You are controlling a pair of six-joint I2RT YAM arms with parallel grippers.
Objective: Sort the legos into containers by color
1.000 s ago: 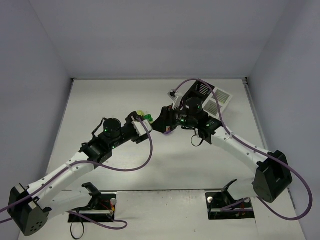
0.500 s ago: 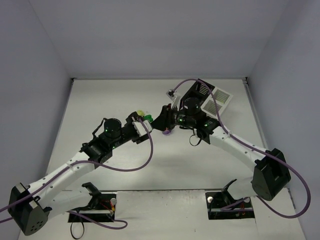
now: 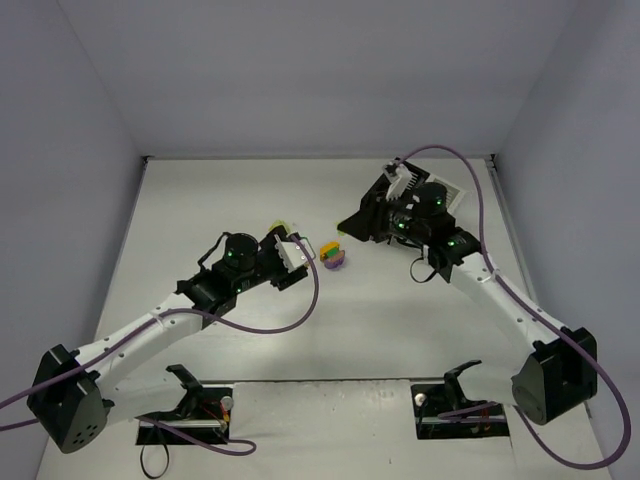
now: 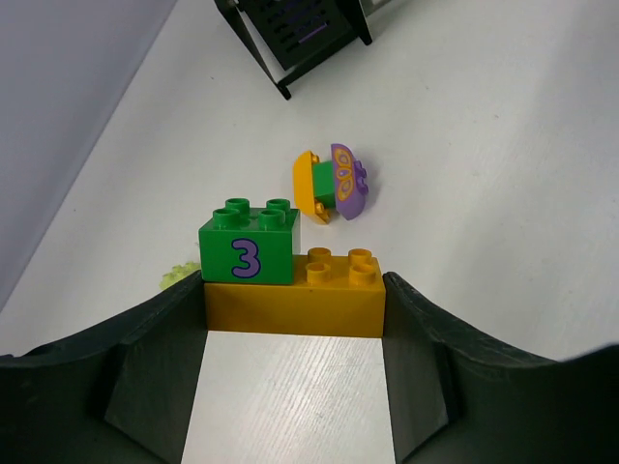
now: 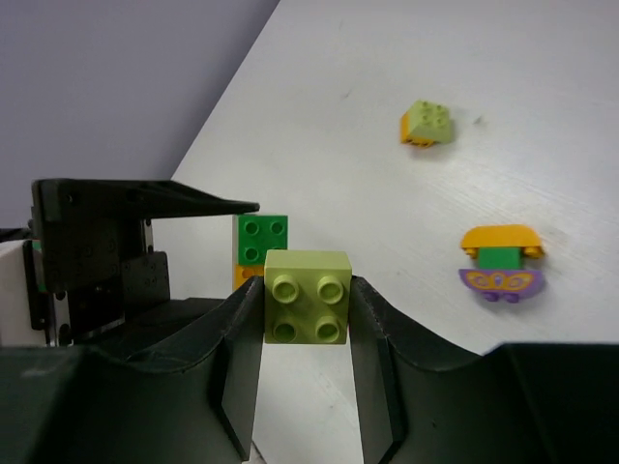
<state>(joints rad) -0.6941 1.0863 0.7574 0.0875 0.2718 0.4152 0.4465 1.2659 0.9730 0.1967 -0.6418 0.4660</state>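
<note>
My right gripper carries the lime green brick outward and to the right in the top view, over the white bin, next.
My left gripper (image 4: 293, 292) is shut on the ends of a long orange brick (image 4: 338, 300) with a dark green "3" brick (image 4: 248, 244) stacked on it. In the top view the left gripper (image 3: 303, 250) is at the table's middle. My right gripper (image 5: 307, 295) is shut on a lime green brick (image 5: 307, 295) and holds it above the table. In the top view the right gripper (image 3: 352, 222) is just in front of the containers (image 3: 397, 180). A purple, green and orange rounded stack (image 3: 335, 255) lies between the grippers; it also shows in both wrist views (image 4: 334, 182) (image 5: 501, 261).
The black bin (image 4: 300, 34) stands ahead of the left gripper. The white bins (image 3: 452, 192) are mostly hidden behind the right arm. A lime-on-orange brick (image 5: 427, 124) lies further off, also in the top view (image 3: 282, 227). A lime piece (image 4: 179, 275) peeks out beside the left finger.
The grippers were close together; my right gripper has drawn back to the right toward the containers with the lime brick. My left gripper has shifted right. The purple stack now lies uncovered.
</note>
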